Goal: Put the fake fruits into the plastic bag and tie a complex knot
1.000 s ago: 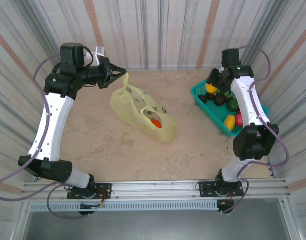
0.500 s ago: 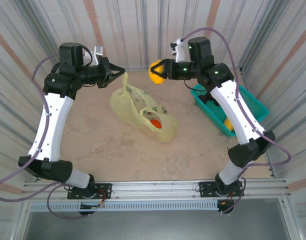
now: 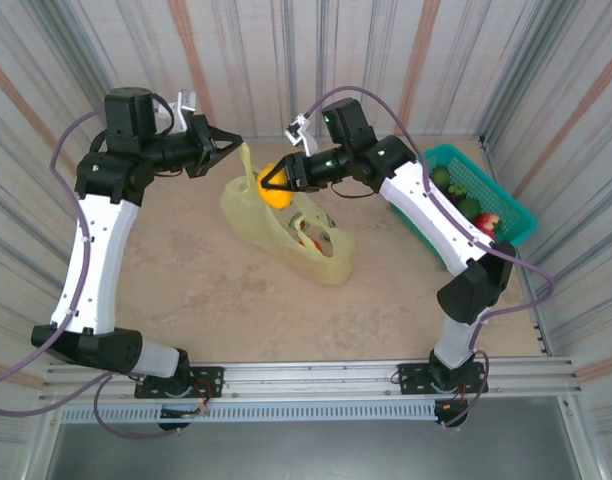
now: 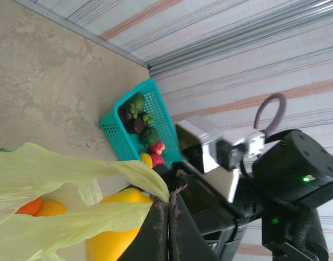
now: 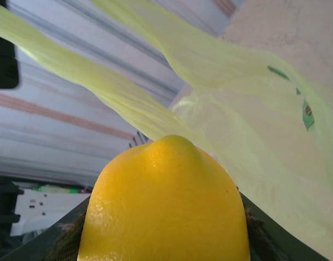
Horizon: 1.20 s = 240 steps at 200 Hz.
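Note:
The raised bag handle keeps the bag's opening open below; my right gripper should next lower the yellow lemon-like fruit (image 3: 272,192) in and release it.
The pale yellow-green plastic bag (image 3: 286,230) lies at mid-table with orange and red fake fruits (image 3: 311,243) inside. My left gripper (image 3: 232,143) is shut on one bag handle (image 3: 248,162) and holds it raised; in the left wrist view the jaws (image 4: 169,209) pinch the handle (image 4: 136,173). My right gripper (image 3: 278,183) is shut on a yellow lemon-like fruit (image 3: 272,192) just above the bag's mouth, beside the raised handle. That fruit (image 5: 166,206) bulges between the right fingers (image 5: 256,231), with the bag film (image 5: 253,136) right behind it.
A teal mesh basket (image 3: 506,200) stands at the back right with several green, dark and red fruits (image 3: 466,203); it shows also in the left wrist view as the basket (image 4: 113,126). Striped walls close in the table on three sides.
My right arm swung left from the basket, carrying the yellow fruit to the bag's mouth. The left gripper kept hold of the handle and shifted slightly left.

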Motion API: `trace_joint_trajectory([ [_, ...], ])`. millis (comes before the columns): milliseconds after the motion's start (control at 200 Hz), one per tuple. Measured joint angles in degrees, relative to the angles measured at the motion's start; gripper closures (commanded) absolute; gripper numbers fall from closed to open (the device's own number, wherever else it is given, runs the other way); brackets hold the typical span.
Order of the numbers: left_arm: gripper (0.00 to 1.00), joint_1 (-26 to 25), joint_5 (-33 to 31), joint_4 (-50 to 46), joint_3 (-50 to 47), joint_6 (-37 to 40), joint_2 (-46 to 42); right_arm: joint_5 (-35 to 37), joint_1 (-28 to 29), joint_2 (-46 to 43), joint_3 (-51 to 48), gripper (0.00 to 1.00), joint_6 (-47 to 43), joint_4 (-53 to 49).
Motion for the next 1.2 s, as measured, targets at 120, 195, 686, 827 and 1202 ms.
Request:
trace_joint_trajectory([
  [120,1.0,0.0,0.0,0.1,-0.6,0.0,-0.6,1.8,0.7,0.6,-1.2,0.48,-2.2,-3.3],
  [195,1.0,0.0,0.0,0.0,-1.2,0.0,-0.8,4.3,0.6,1.0,-1.7,0.49,-3.5,-5.4],
  [686,1.0,0.0,1.3,0.8,-4.0,0.6,-3.0,22.8,0.8,5.6,3.5,0.49,-6.6,-13.0],
  [827,1.0,0.0,1.6,1.7,-4.0,0.5,-3.0,28.3,4.5,12.3,12.0,0.47,-7.6,-15.6],
  [1202,1.0,0.0,1.6,1.8,-4.0,0.4,-2.7,33.3,5.7,16.9,15.9,0.18,-8.6,-19.0],
])
